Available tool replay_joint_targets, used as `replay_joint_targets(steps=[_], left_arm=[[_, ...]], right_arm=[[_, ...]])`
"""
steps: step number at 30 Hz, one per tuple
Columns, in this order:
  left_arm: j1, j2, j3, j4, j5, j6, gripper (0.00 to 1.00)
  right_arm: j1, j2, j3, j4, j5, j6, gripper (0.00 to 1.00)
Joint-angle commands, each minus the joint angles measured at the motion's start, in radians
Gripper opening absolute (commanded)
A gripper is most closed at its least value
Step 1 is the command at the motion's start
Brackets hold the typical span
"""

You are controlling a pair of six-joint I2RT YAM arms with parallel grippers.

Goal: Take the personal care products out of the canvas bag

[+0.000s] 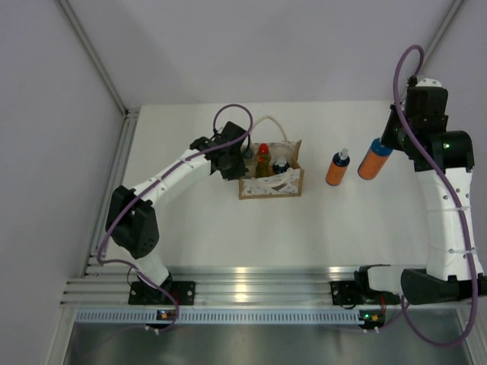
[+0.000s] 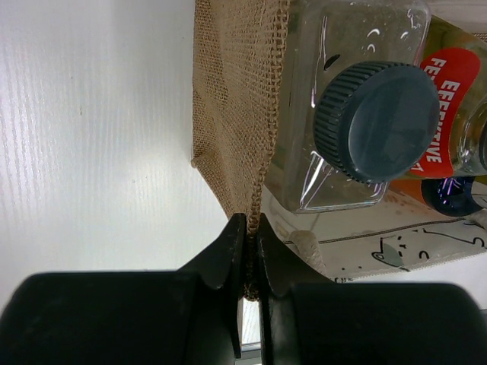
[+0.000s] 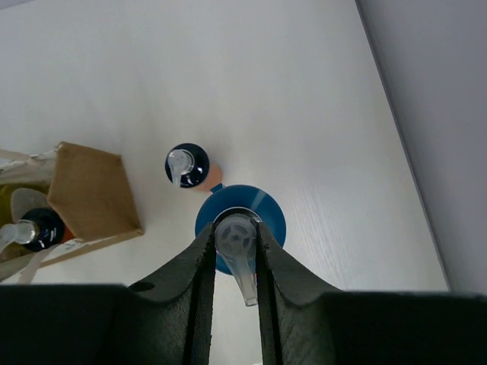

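The orange bottle still hangs above the table, so next my right gripper will lower it and release it upright on the bare tabletop [image 1: 364, 199] beside the standing bottle.
The tan canvas bag [image 1: 272, 182] stands mid-table with a red-capped yellow-green bottle [image 1: 263, 158] and a dark-capped clear bottle [image 1: 280, 164] inside. My left gripper [image 1: 236, 158] is shut on the bag's left rim. Up close, its jaws [image 2: 252, 222] pinch the woven edge of the bag [image 2: 232, 91] beside the clear bottle [image 2: 377, 122]. My right gripper [image 1: 386, 143] hangs over the table's right side, shut on an orange bottle [image 1: 372, 161]. The right wrist view shows that gripper [image 3: 237, 230] clamping the pump head above the bottle's blue cap [image 3: 270, 209]. A second orange bottle [image 1: 337, 168] stands on the table left of it.
A dark-blue cap [image 2: 450, 195] peeks out low in the bag next to the red label [image 2: 449, 99]. The standing orange bottle [image 3: 188, 166] lies between the bag's corner [image 3: 95, 198] and the held one. A grey wall [image 3: 441, 114] borders the table on the right.
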Motion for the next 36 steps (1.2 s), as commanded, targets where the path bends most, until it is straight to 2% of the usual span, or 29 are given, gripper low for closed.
replay_joint_targets(steps=[1,9,23,28,29,30,31,33,34,36], left_arm=[[-0.007,-0.014,-0.018,-0.028,0.024,0.02,0.0],[-0.005,-0.016,-0.008,-0.028,0.029,0.025,0.0],[-0.005,-0.019,0.004,-0.026,0.032,0.014,0.0],[-0.005,-0.021,0.005,-0.028,0.032,0.02,0.0],[-0.005,-0.021,0.005,-0.026,0.034,0.02,0.0],[-0.005,-0.019,0.005,-0.028,0.034,0.019,0.0],[-0.005,-0.018,0.005,-0.026,0.037,0.017,0.0],[-0.005,-0.015,0.008,-0.026,0.043,0.017,0.0],[-0.005,-0.014,0.01,-0.026,0.044,0.017,0.0],[-0.005,-0.014,0.01,-0.026,0.046,0.019,0.0]], right_arm=[[-0.055,-0.05,-0.06,0.107,0.007,0.016,0.0],[-0.178,-0.087,-0.305,0.27,-0.048,-0.004,0.0],[-0.201,-0.067,-0.604,0.463,-0.074,0.002,0.0],[-0.201,-0.061,-0.649,0.488,-0.114,-0.009,0.0],[-0.201,-0.061,-0.657,0.489,-0.119,-0.007,0.03],[-0.201,-0.062,-0.66,0.488,-0.12,-0.001,0.1],[-0.201,-0.066,-0.666,0.488,-0.125,0.002,0.32],[-0.201,-0.075,-0.668,0.483,-0.127,0.006,0.5],[-0.201,-0.085,-0.66,0.48,-0.128,0.009,0.64],[-0.201,-0.093,-0.642,0.462,-0.127,0.009,0.67]])
